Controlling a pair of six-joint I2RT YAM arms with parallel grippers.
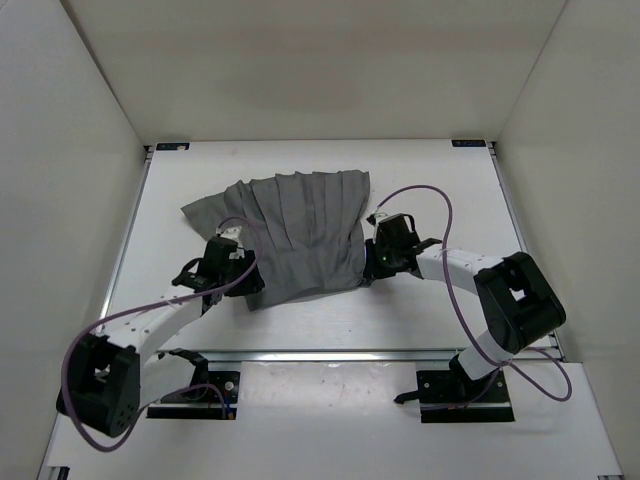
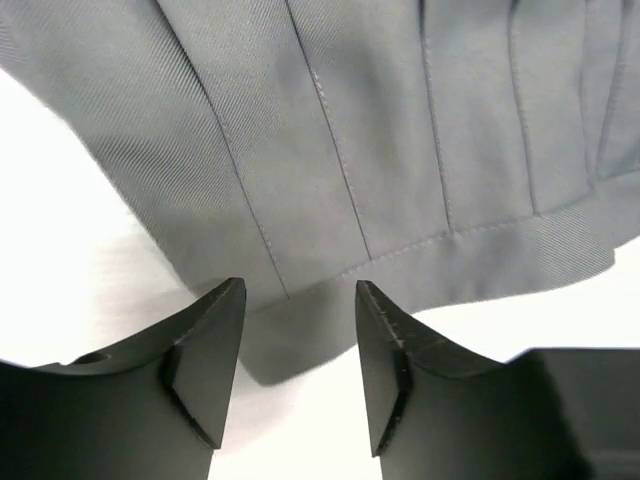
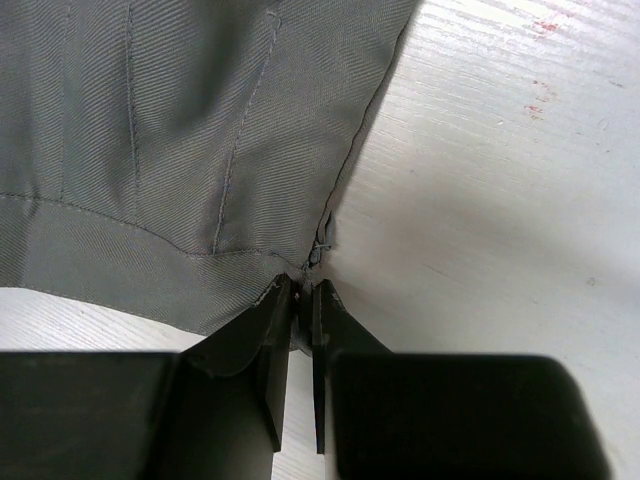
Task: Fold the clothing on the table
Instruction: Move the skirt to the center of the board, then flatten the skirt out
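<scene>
The hem corner [image 1: 254,301] [image 2: 282,335] is just below, between the left gripper's fingers, so the left gripper needs to lower its open fingers slightly on both sides of the stitched cloth and close them.
The clothing [image 1: 300,235] is a dark grey pleated skirt spread fan-like on the white table [image 1: 440,190]. My left gripper [image 1: 243,282] sits at its near left corner. In the left wrist view the gripper [image 2: 300,290] stands open, and the stitched hem of the clothing [image 2: 380,150] lies just between the fingertips [image 2: 225,300] without being pinched. My right gripper [image 1: 368,268] is at the near right corner. The right wrist view shows that gripper [image 3: 303,285] shut on the hem corner of the clothing [image 3: 150,150], where the side seam ends.
A metal rail [image 1: 330,353] runs along the near table edge, with both arm bases in front of it. White walls [image 1: 80,150] enclose the left, right and far sides. Purple cables [image 1: 450,260] loop over the right arm.
</scene>
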